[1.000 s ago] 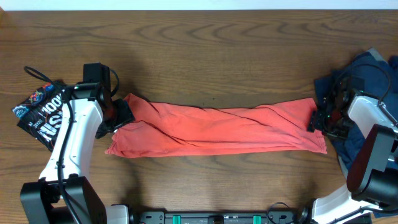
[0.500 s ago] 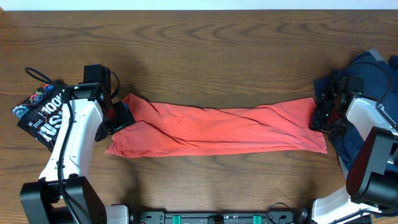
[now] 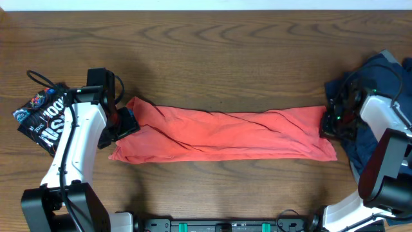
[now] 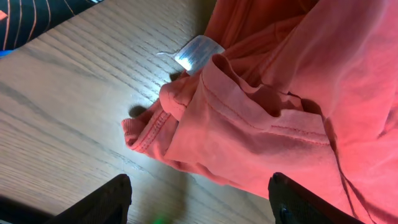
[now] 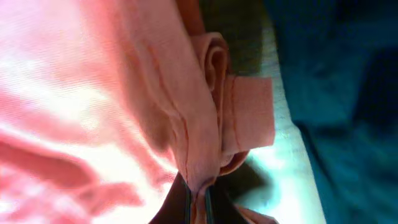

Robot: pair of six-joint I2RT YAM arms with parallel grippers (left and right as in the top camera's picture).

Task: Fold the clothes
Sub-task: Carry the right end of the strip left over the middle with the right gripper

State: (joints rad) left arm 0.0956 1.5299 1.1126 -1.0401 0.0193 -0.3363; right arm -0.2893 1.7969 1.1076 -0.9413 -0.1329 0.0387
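Observation:
The pinched end in my right gripper should next go toward my left gripper, over the garment's middle (image 3: 222,135).
A coral-red garment (image 3: 225,134) lies stretched in a long band across the middle of the table. My right gripper (image 3: 328,125) is shut on its right end; in the right wrist view the red fabric (image 5: 199,124) is pinched between the closed pads (image 5: 198,205). At the garment's left end my left gripper (image 3: 125,122) stands open. The left wrist view shows its two dark fingertips (image 4: 115,198) wide apart just above the wood, with the garment's collar (image 4: 186,106) and white label (image 4: 198,53) ahead of them and nothing held.
A dark blue garment (image 3: 380,84) is bunched at the right edge under the right arm. A black printed garment (image 3: 42,116) lies at the left edge beside the left arm.
My right gripper has shut on the red garment's right end, drawing that corner in slightly. The left gripper has edged a little lower along the left end, still open.

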